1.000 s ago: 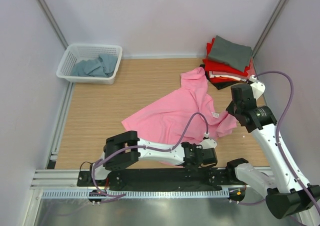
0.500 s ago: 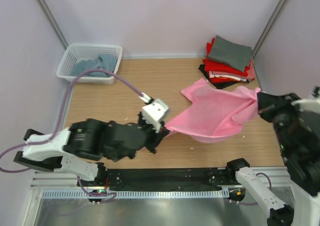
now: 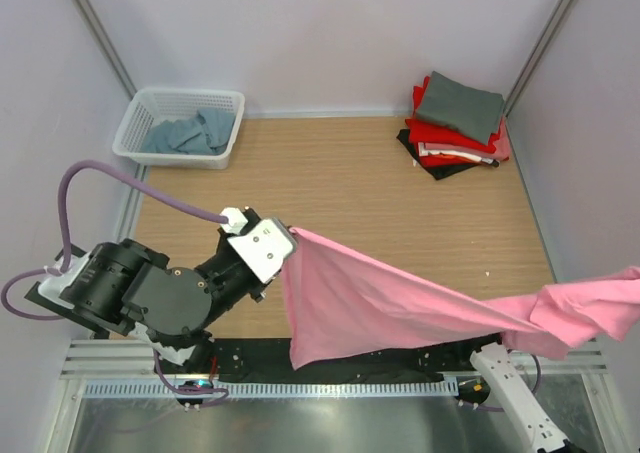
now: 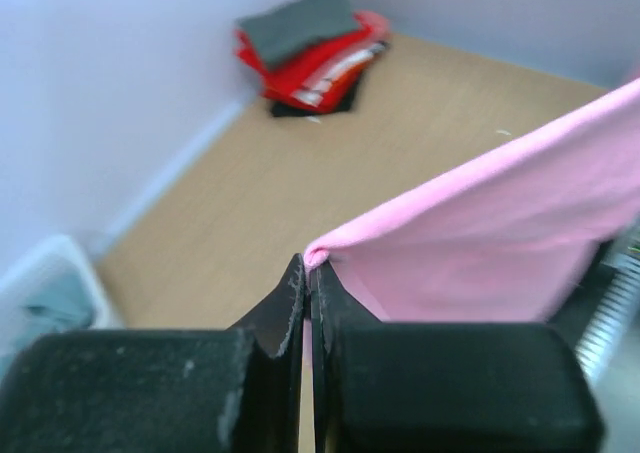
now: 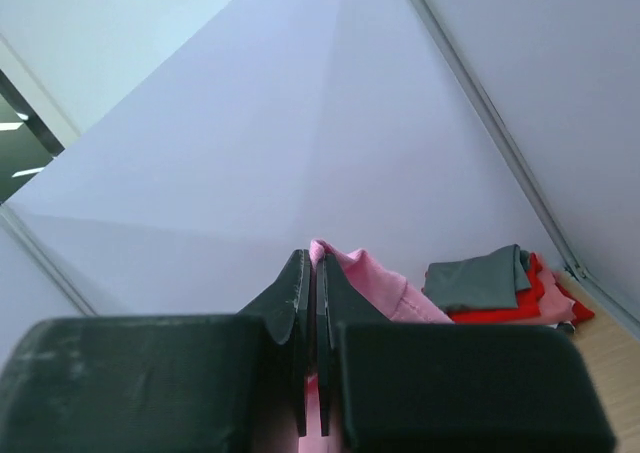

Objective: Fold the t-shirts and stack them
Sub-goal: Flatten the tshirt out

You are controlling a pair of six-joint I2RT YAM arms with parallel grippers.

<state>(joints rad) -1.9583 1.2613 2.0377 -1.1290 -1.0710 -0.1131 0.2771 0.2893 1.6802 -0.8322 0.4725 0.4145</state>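
Note:
The cloth is hanging in the air, so my right gripper will next move outward and down toward the bare tabletop beside the stack and let go of the cloth's pink edge there.
A pink t-shirt hangs stretched in the air above the table's near edge, between my two grippers. My left gripper is shut on one pink corner; in the top view it sits at the cloth's left end. My right gripper is shut on a bunched pink edge. It lies beyond the right border of the top view, where the cloth runs off. Folded grey, red and black t-shirts are stacked at the far right corner. A grey-blue t-shirt lies in the basket.
The white lattice basket stands at the far left corner against the wall. Metal rails run along the near edge and the left side. Walls close in the table on three sides.
Both arms rose and drew apart, lifting the pink t-shirt off the table and pulling it taut. The right arm swung out past the right edge of the top view.

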